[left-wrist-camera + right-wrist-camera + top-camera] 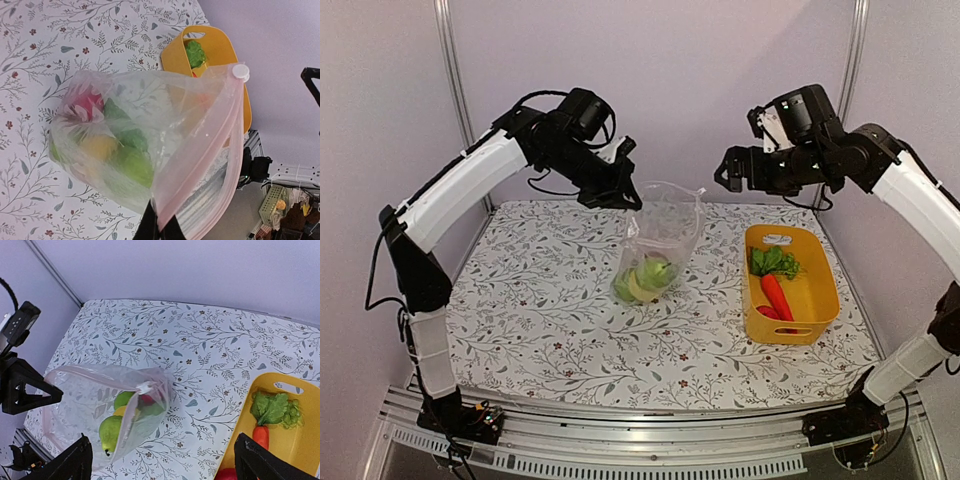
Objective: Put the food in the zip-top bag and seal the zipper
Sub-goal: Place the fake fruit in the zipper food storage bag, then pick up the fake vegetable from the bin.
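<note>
The carrot is outside the bag, so the robot's right gripper should move down toward the right in the top view, into the yellow basket (820, 300) onto the carrot's leafy end.
The clear zip-top bag (660, 245) hangs upright mid-table with green, yellow and red toy fruits (642, 280) at its bottom. My left gripper (625, 197) is shut on the bag's mouth corner and holds it up; in the left wrist view the fingers (160, 231) pinch the pinkish zipper strip (210, 145), whose white slider (240, 71) sits at the far end. The bag also shows in the right wrist view (107, 412). My right gripper (727, 170) is open and empty, high above the table between the bag and the yellow basket (820, 300), which holds a carrot (776, 295), green leafy food (772, 262) and a red piece.
The floral tablecloth (540, 320) covers the table. The basket stands at the right, near the table's right edge. Metal frame posts (450, 60) rise at the back corners.
</note>
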Robot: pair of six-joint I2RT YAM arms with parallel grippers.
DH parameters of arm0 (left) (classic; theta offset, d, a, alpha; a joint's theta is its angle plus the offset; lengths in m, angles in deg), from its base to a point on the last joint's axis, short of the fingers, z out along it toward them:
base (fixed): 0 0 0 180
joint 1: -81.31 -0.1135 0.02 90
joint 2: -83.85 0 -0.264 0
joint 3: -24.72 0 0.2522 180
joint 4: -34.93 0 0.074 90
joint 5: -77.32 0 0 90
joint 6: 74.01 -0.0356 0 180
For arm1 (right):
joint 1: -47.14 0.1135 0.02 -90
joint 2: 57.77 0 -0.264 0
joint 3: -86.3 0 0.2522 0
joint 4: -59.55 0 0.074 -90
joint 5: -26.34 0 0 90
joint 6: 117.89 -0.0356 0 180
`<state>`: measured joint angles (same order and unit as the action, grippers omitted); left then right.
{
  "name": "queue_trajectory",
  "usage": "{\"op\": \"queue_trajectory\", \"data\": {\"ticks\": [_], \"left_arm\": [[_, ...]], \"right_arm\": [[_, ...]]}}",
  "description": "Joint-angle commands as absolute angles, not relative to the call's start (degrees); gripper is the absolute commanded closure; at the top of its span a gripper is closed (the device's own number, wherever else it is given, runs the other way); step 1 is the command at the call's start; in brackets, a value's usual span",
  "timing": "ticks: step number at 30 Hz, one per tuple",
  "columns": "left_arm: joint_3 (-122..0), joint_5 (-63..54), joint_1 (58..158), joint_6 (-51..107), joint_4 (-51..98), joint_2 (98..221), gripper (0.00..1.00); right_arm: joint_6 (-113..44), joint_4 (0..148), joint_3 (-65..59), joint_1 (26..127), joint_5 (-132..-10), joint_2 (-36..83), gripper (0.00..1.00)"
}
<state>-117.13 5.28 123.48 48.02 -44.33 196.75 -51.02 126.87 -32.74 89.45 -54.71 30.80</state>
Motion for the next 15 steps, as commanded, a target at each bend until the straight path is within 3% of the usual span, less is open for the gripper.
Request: {"op": "queue_trajectory", "data": {"ticks": [1, 3, 5, 6, 8, 11, 15], "left_arm": [[-114.79, 4.08, 122.12, 48.64, -37.39, 193.35, 1.0], [-111.35, 5.77, 119.27, 53.11, -38.89, 194.35, 1.0], [-122.23, 7.56, 120.41, 52.58, -41.46, 197.08, 1.0], [-126.67, -1.03, 122.73, 49.95, -43.48, 197.16, 1.0], [-119.46, -11.25, 122.3, 48.64, -42.82, 194.82, 1.0], [-110.51, 3.03, 114.24, 54.08, -43.39, 195.52, 1.0], [-114.18, -2.64, 115.29, 51.37, -45.44, 195.28, 1.0]], "right_arm": [[-51.38, 120.7, -19.85, 77.42, -54.78, 21.06, 0.09], [-50.94, 119.48, -14.55, 71.25, -60.32, 18.86, 0.16], [-49.02, 120.23, -11.76, 67.95, -61.9, 18.03, 0.2], [-48.29, 121.04, -10.62, 67.05, -61.49, 17.99, 0.21], [-46.52, 121.61, -8.01, 66.0, -60.02, 18.2, 0.23], [-44.19, 120.81, -3.74, 65.72, -59.49, 19.79, 0.3], [-42.03, 120.88, 0.19, 65.66, -59.59, 24.19, 0.37]]}}
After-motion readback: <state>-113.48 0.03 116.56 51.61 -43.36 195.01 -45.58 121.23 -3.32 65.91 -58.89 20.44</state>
